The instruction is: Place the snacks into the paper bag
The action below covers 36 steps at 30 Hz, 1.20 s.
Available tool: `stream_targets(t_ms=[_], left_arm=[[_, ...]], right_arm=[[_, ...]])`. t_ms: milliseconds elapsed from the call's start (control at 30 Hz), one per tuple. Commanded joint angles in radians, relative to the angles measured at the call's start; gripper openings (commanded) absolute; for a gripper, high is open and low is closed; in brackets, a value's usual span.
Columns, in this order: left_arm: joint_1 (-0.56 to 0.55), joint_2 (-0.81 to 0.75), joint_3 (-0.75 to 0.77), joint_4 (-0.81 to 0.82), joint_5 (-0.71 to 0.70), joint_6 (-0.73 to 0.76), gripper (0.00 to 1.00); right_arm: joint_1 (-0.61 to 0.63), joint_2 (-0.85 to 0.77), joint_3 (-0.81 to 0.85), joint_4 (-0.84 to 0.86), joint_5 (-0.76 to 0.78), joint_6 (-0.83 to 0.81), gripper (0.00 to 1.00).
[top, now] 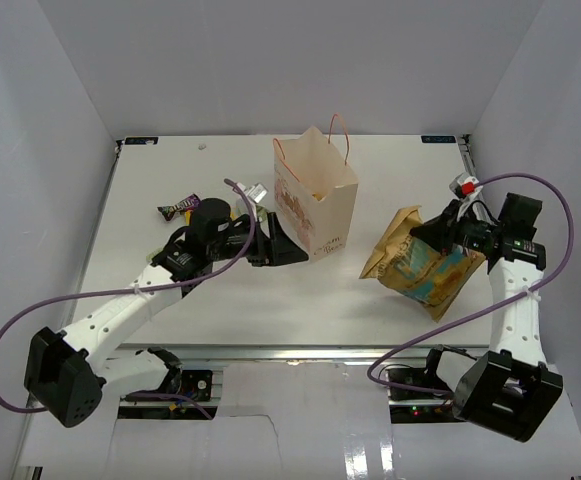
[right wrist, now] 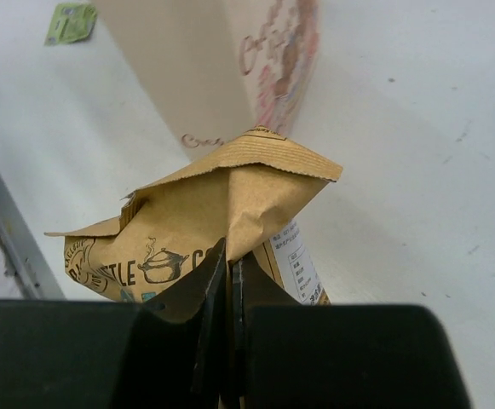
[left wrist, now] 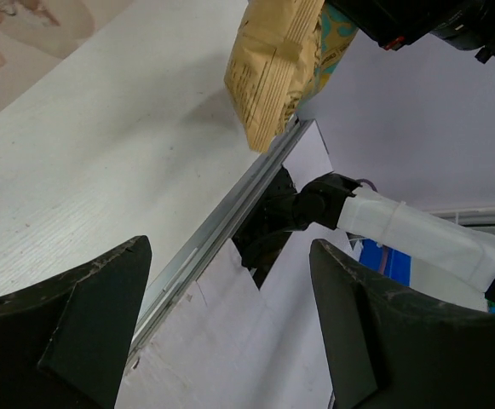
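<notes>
The packet's crimped edge [top: 384, 246] [left wrist: 284, 78] sticks out uncovered toward the bag, so the robot will move its left gripper to the right in the top view onto that edge.
The cream paper bag [top: 315, 195] stands upright and open-topped at the table's middle, its printed side also in the right wrist view [right wrist: 230, 68]. My right gripper [top: 435, 238] [right wrist: 230, 256] is shut on a crumpled edge of the large yellow-brown crisp packet [top: 420, 265] [right wrist: 221, 204], which hangs tilted to the right of the bag. In the left wrist view that packet [left wrist: 277, 60] shows just above the table. My left gripper [top: 286, 244] [left wrist: 228, 256] stands open and empty beside the bag's lower left side. A purple candy wrapper [top: 178, 209] lies at the left, and a green wrapper [right wrist: 70, 21] beyond the bag.
A small pale wrapper [top: 255, 192] lies just left of the bag, behind my left arm. White walls enclose the table on three sides. The table's metal front rail [left wrist: 221, 226] runs close under my left gripper.
</notes>
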Motion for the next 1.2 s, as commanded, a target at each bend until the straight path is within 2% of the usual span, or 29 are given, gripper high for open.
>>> stream_targets(t_ms=[0,33,67,200,367,567,867,900,1000,1033,1067,1100,1133,1167], left_arm=[[-0.066,0.049,0.094,0.034,0.012,0.076,0.85],[-0.085,0.065,0.108,0.034,0.004,0.085,0.85],[-0.104,0.08,0.122,0.034,-0.002,0.091,0.85],[-0.209,0.184,0.192,0.034,-0.054,0.119,0.85],[-0.307,0.302,0.273,0.034,-0.103,0.133,0.85],[-0.396,0.454,0.385,0.019,-0.193,0.142,0.85],[-0.456,0.575,0.473,-0.046,-0.276,0.166,0.84],[-0.456,0.58,0.476,-0.047,-0.273,0.165,0.74],[-0.456,0.586,0.49,-0.049,-0.264,0.162,0.56],[-0.454,0.586,0.491,-0.05,-0.266,0.162,0.44],[-0.456,0.583,0.493,-0.05,-0.267,0.162,0.38],[-0.456,0.577,0.491,-0.052,-0.269,0.162,0.33],[-0.456,0.574,0.49,-0.053,-0.267,0.162,0.22],[-0.456,0.569,0.485,-0.055,-0.269,0.163,0.18]], right_arm=[[0.004,-0.016,0.009,-0.37,-0.132,-0.364,0.08],[0.007,-0.02,0.009,-0.432,-0.151,-0.496,0.08],[0.01,-0.025,0.011,-0.484,-0.158,-0.552,0.08],[0.039,-0.06,0.012,-0.633,-0.162,-0.692,0.08],[0.091,-0.088,-0.017,-0.653,-0.164,-0.7,0.08],[0.136,-0.103,-0.037,-0.574,-0.17,-0.625,0.08],[0.157,-0.109,-0.04,-0.563,-0.196,-0.607,0.08],[0.159,-0.109,-0.04,-0.572,-0.198,-0.613,0.08],[0.16,-0.111,-0.041,-0.575,-0.201,-0.622,0.08],[0.16,-0.112,-0.046,-0.573,-0.199,-0.624,0.08],[0.162,-0.112,-0.047,-0.573,-0.199,-0.625,0.08],[0.16,-0.112,-0.049,-0.57,-0.199,-0.625,0.09],[0.162,-0.114,-0.052,-0.567,-0.196,-0.625,0.1],[0.16,-0.114,-0.052,-0.567,-0.193,-0.627,0.15]])
